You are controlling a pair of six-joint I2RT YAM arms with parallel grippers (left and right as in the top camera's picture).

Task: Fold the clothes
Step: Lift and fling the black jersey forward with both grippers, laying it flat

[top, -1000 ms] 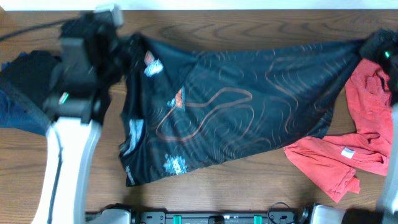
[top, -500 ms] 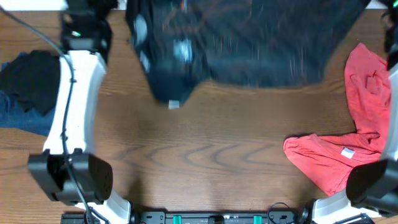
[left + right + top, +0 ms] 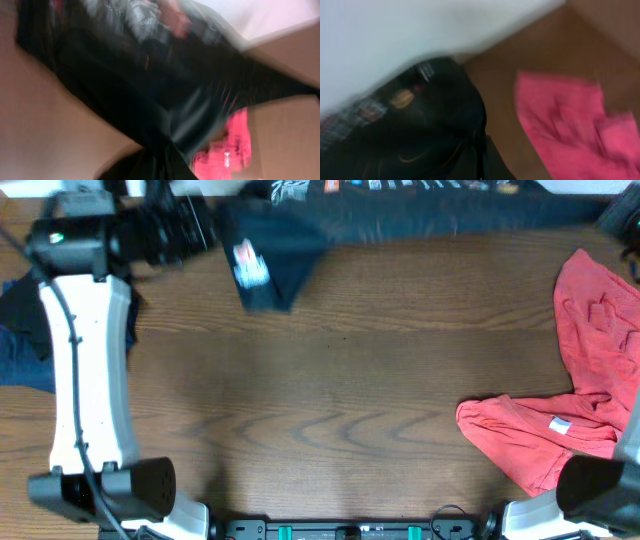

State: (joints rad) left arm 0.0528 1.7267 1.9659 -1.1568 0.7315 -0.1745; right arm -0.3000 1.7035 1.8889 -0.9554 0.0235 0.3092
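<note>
The left gripper will next go down and back toward the base to the bare tabletop and let go of the jersey [image 3: 420, 215] there, because the jersey's stretched cloth is still hanging raised.
The black jersey [image 3: 420, 215] with orange lines is stretched in a band along the table's far edge, and one sleeve [image 3: 270, 265] with a white and orange logo hangs down at the left. My left gripper [image 3: 212, 222] is shut on its left end. My right gripper [image 3: 615, 215] is shut on its right end. In the left wrist view the black cloth [image 3: 125, 90] gathers into my gripper [image 3: 160, 167], which hides the fingertips. The right wrist view shows the jersey [image 3: 420, 130] pinched in the gripper [image 3: 481, 167]. The coral-red shirt [image 3: 590, 330] lies crumpled at the right, white label [image 3: 558, 426] up.
A heap of dark blue and black clothes [image 3: 15, 330] lies at the table's left edge, partly under the left arm [image 3: 85, 360]. A white wall [image 3: 420, 30] stands behind the far edge. The arm bases [image 3: 120, 500] sit at the near edge.
The jersey hung stretched between both grippers a second ago. Both grippers have swept it up and away to the far edge, baring the wood. The coral-red shirt has not moved.
</note>
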